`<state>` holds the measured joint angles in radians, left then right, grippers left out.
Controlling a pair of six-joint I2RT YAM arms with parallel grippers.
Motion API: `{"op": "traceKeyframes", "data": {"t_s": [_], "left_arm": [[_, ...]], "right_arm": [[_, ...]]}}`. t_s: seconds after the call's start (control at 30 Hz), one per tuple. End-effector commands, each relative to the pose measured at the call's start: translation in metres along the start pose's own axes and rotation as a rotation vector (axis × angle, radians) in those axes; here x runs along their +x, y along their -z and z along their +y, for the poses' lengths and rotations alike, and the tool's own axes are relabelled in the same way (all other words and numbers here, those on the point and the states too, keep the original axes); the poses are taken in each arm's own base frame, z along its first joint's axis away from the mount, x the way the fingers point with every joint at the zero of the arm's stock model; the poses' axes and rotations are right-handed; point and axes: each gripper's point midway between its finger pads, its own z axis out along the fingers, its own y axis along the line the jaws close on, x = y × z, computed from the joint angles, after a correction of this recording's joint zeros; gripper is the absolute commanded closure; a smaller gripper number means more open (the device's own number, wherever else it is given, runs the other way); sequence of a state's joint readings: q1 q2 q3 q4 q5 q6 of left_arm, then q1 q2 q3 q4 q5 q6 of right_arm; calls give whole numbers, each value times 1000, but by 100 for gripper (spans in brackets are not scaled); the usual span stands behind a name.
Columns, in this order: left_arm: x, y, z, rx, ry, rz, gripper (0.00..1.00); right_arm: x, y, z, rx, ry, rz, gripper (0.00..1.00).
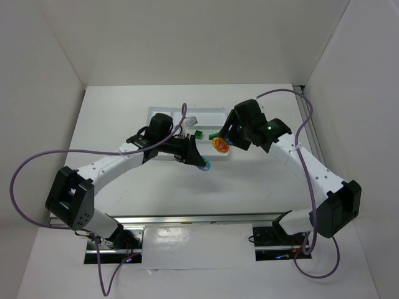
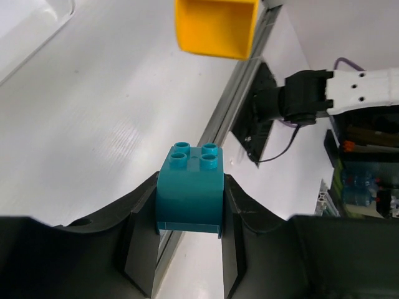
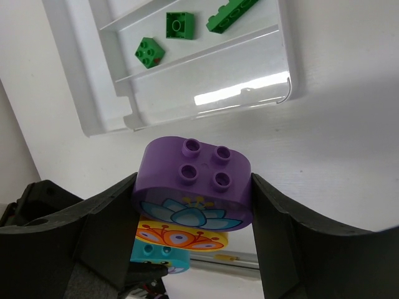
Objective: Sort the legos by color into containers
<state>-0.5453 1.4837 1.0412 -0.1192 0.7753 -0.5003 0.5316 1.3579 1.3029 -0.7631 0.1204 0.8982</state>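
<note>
My left gripper swings outward, to the left in the top view, to the tray's empty end section (image 1: 161, 111) next. Then it lowers and releases teal apart from green bricks.
My left gripper (image 1: 201, 162) is shut on the teal brick (image 1: 206, 166). In the left wrist view the brick (image 2: 190, 187) sits studs-up between the fingers (image 2: 140, 237). My right gripper (image 1: 225, 141) is shut on the purple brick (image 3: 193, 171), which has the orange brick (image 3: 181, 233) stuck against it. The teal brick (image 3: 153, 252) shows just beyond them. The orange brick also shows in the top view (image 1: 221, 146) and in the left wrist view (image 2: 216, 25). Three green bricks (image 3: 149, 52) (image 3: 179, 25) (image 3: 230, 14) lie in one compartment of the white tray (image 3: 206, 103).
The tray (image 1: 163, 113) lies at the middle back of the white table, and both grippers hover just off its near right corner. White walls enclose the table on the left, back and right. A metal rail runs along the near edge (image 1: 199, 219).
</note>
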Motion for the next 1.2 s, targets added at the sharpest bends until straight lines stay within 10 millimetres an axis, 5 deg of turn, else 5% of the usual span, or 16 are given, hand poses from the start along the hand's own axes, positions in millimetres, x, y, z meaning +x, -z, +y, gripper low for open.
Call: {"op": "traceKeyframes", "data": {"t_s": [0.0, 0.07, 0.2, 0.27, 0.4, 0.57, 0.77, 0.9, 1.07, 1.17], "left_arm": [[-18, 15, -1, -84, -62, -53, 100], [-26, 36, 36, -285, 15, -93, 100], [-39, 79, 81, -503, 190, -169, 100], [-57, 111, 104, -627, 245, -257, 100], [-91, 138, 137, -715, 303, -338, 100], [-108, 134, 209, -797, 390, -306, 100], [-102, 119, 252, -853, 440, -233, 100], [-100, 122, 260, -897, 453, -237, 71], [-105, 128, 254, -900, 436, -262, 14], [-113, 136, 240, -895, 408, -284, 9]], "right_arm": [[-11, 6, 5, -31, 1, -48, 53], [-12, 6, 1, -14, 12, -55, 53], [-27, 11, -13, 29, -3, -104, 53], [-31, 13, -16, 29, 8, -115, 53], [-34, 11, -20, 36, 10, -120, 53], [-36, 11, -22, 42, 12, -125, 53], [-32, 7, -33, 63, 17, -116, 53], [-35, 7, -32, 55, 9, -119, 53], [-36, 4, -32, 54, 12, -115, 53], [-37, 4, -30, 40, 21, -113, 53]]}}
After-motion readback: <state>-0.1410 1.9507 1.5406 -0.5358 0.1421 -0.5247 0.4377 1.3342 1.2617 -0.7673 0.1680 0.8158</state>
